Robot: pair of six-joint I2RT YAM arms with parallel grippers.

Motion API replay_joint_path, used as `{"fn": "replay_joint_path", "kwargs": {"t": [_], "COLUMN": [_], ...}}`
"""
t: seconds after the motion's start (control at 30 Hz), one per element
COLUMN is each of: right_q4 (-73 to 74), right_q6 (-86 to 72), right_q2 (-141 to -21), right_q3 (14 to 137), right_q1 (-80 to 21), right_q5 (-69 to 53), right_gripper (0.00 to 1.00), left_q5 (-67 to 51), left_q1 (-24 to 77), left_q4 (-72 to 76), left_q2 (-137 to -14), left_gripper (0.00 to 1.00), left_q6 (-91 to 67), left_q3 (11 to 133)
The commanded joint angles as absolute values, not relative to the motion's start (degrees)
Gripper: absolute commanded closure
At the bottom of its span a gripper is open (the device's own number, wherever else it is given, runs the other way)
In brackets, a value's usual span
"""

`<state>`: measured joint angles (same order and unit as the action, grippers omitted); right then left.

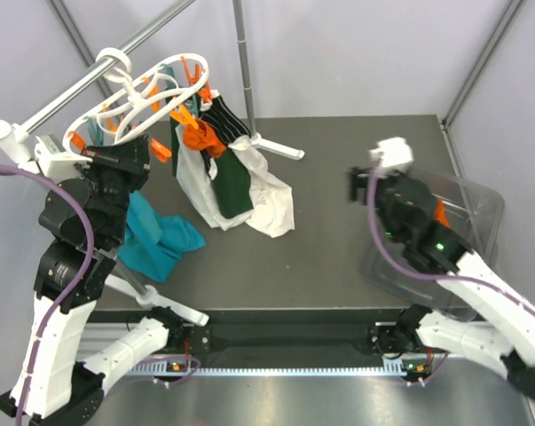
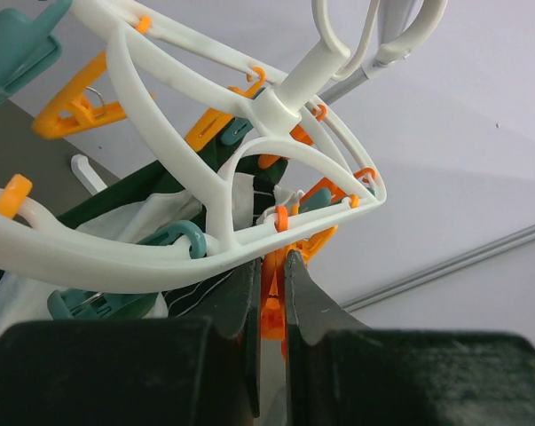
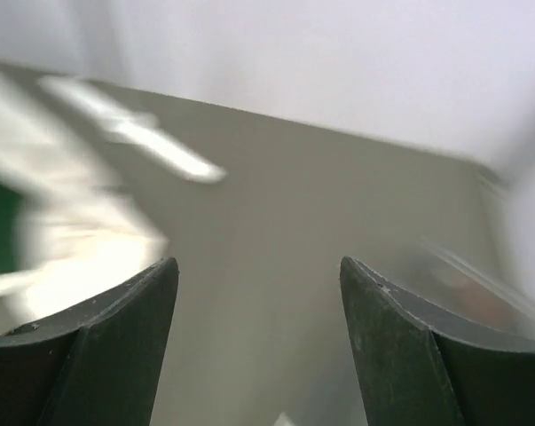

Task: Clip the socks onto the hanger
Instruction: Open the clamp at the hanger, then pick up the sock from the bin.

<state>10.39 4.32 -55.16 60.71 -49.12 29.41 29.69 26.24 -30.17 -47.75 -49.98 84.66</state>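
My right gripper is open and will move down and to the right in the top view next, into the clear bin onto the orange sock [image 1: 440,213] [image 3: 484,302], because that sock lies unclipped.
The white oval-ring hanger [image 1: 152,93] hangs by its hook from the grey rail and fills the left wrist view [image 2: 205,177]. A dark striped sock [image 1: 224,120] and something orange [image 1: 199,136] hang from its clips. My left gripper [image 1: 156,146] is raised just under the ring. In the left wrist view it [image 2: 270,257] is shut on a dangling orange clip [image 2: 272,311]. My right gripper [image 1: 360,186] is open and empty above the table's right side, and the right wrist view [image 3: 258,262] is blurred. An orange sock [image 1: 440,213] shows in the bin behind the right arm.
A clear plastic bin [image 1: 475,222] stands at the right edge. White and dark-green cloths [image 1: 240,191] hang down to the table under the hanger. A teal cloth [image 1: 161,235] lies by the left arm. A white stand foot [image 1: 280,146] lies at the back.
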Motion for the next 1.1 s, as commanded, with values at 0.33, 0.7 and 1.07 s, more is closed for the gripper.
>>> {"fn": "replay_joint_path", "kwargs": {"t": [0.33, 0.7, 1.07], "right_q4": [17.93, 13.18, 9.41], "right_q6": [-17.30, -30.05, -32.78], "right_q2": [-56.75, -81.10, -85.88], "right_q3": [43.68, 48.25, 44.92], "right_q1": [11.75, 18.98, 18.90], "right_q5": [22.09, 23.03, 20.75], "right_gripper": [0.27, 0.33, 0.62], "left_q5": [24.35, 21.71, 21.18], "left_q1": [26.10, 26.10, 26.10], "left_q4": [-28.56, -27.60, -27.33], "left_q2": [-47.02, -45.79, -46.14], "left_gripper": [1.00, 1.00, 1.00], "left_q6": [-47.72, -48.60, -48.60], "left_q3": [81.30, 78.40, 78.31]}}
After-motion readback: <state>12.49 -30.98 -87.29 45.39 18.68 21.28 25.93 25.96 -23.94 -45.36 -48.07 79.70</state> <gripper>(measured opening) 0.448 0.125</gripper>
